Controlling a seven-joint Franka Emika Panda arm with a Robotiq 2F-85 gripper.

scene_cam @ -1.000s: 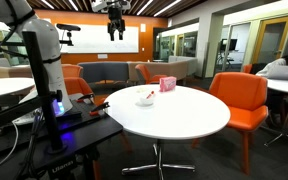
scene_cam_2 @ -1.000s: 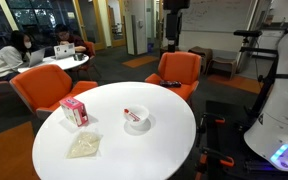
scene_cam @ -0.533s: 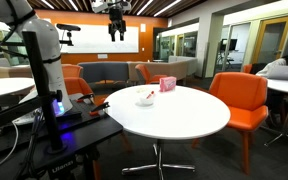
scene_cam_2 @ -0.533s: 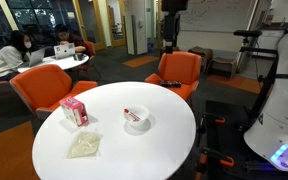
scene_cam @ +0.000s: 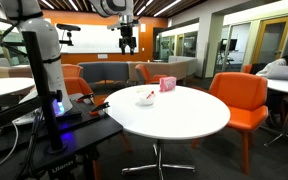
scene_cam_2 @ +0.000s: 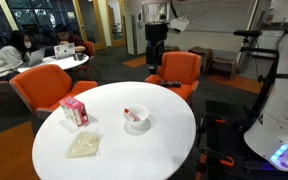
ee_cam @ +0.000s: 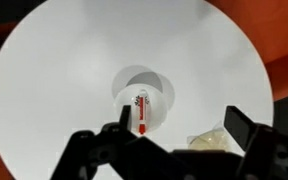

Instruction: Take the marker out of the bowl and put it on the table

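Observation:
The gripper moves down and away from my base next, into the small white bowl, its spread fingers straddling the red marker (scene_cam: 150, 95) (ee_cam: 141, 113).
The red marker (ee_cam: 141, 111) lies inside the small white bowl (ee_cam: 156, 93) near the middle of the round white table (ee_cam: 64, 70) in the wrist view. In both exterior views the bowl (scene_cam: 146, 98) (scene_cam_2: 137, 120) sits on the table (scene_cam: 184, 115) (scene_cam_2: 134, 150), with the marker (scene_cam_2: 134, 114) showing as a small red streak in it. My gripper (scene_cam: 128, 44) (scene_cam_2: 154, 56) hangs high above the table, well clear of the bowl. Its fingers (ee_cam: 179, 130) are spread apart and hold nothing.
A pink box (scene_cam_2: 73, 110) (scene_cam: 167, 84) stands on the table. A crumpled clear bag (scene_cam_2: 83, 146) (ee_cam: 212, 142) lies near the table edge. Orange chairs (scene_cam: 242, 98) (scene_cam_2: 179, 72) ring the table. The black robot stand (scene_cam: 54, 135) is beside it.
The gripper has moved down and sideways toward the space over the table. Bowl, marker, box and bag have not moved.

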